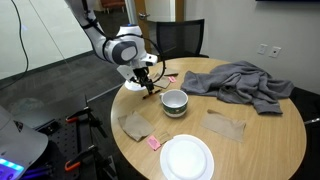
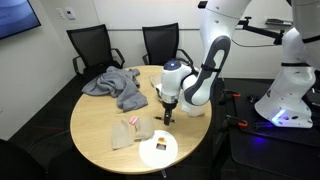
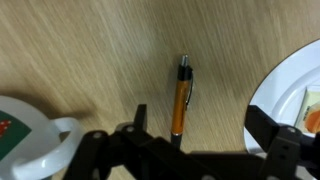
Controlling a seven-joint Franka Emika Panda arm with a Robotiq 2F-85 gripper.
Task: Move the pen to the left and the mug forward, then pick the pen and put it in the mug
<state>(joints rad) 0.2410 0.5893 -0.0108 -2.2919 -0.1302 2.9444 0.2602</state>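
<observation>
My gripper moves down around the pen's orange body (image 1: 151, 95) (image 3: 179, 114) next, then closes on it, as the pen still lies on the table below my open fingers.
In the wrist view the pen (image 3: 181, 95), orange with dark ends, lies flat on the wooden table (image 3: 90, 50). My gripper (image 3: 200, 125) hangs open just above it. The pen's near end reaches in between the fingers, closer to one finger (image 3: 141, 116) than to the opposite one. The off-white mug (image 3: 28, 135) with its handle shows at the lower left edge. In an exterior view the mug (image 1: 175, 101) stands on the table beside the gripper (image 1: 148, 82). In an exterior view the gripper (image 2: 165, 108) points down at the table and the pen shows as a thin dark and orange stick just under the fingers.
A white plate (image 3: 297, 85) lies close beside the pen. A crumpled grey cloth (image 1: 240, 82) covers the far part of the round table. A large white plate (image 1: 187, 157), two tan bags (image 1: 225, 125) and a pink scrap (image 1: 153, 143) lie toward the front. Black chairs (image 2: 90, 45) stand around.
</observation>
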